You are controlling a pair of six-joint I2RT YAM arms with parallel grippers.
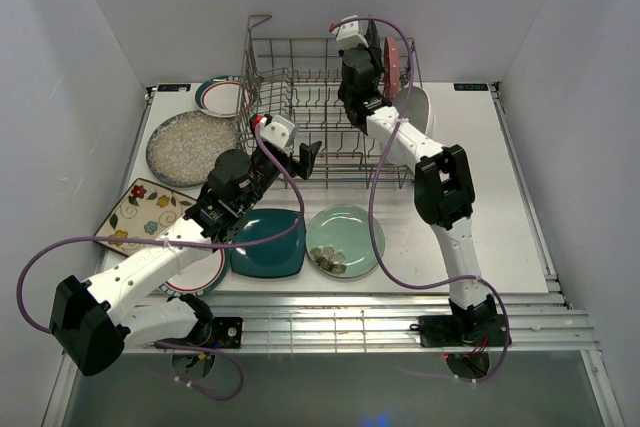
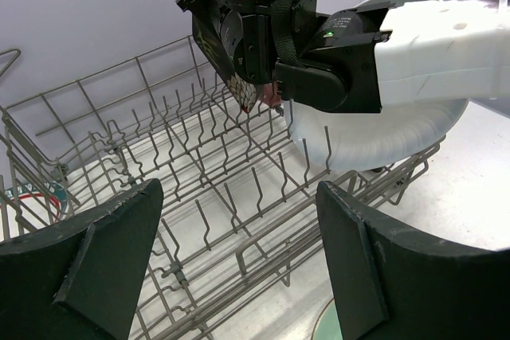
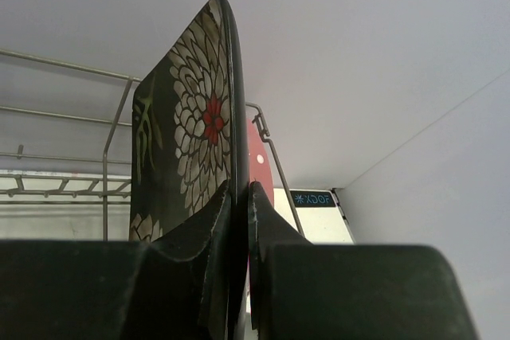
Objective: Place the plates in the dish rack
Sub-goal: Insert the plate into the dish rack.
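My right gripper holds the black floral square plate upright over the dish rack's wires. It should next lower the plate down between the wires beside the pink plate [image 1: 393, 57] and release it.
The dish rack [image 1: 300, 112] stands at the back of the table. Inside it, my right gripper [image 1: 357, 97] is shut on the rim of the black floral square plate [image 3: 191, 133], which it holds upright on edge above the tines [image 2: 227, 185]. A pink plate [image 1: 393, 57] and a white oval plate [image 1: 416, 107] stand in the rack's right end. My left gripper [image 1: 303, 160] hangs open and empty at the rack's front rail. On the table lie a speckled grey plate [image 1: 190, 147], a rimmed plate [image 1: 222, 95], a cream flowered plate [image 1: 140, 212], a teal square plate [image 1: 268, 244] and a mint plate [image 1: 345, 237].
Another rimmed plate [image 1: 195, 272] lies partly under my left arm. Pale flowers are printed on the mint plate. White walls close in the table on three sides. A slatted ledge [image 1: 380, 317] runs along the near edge.
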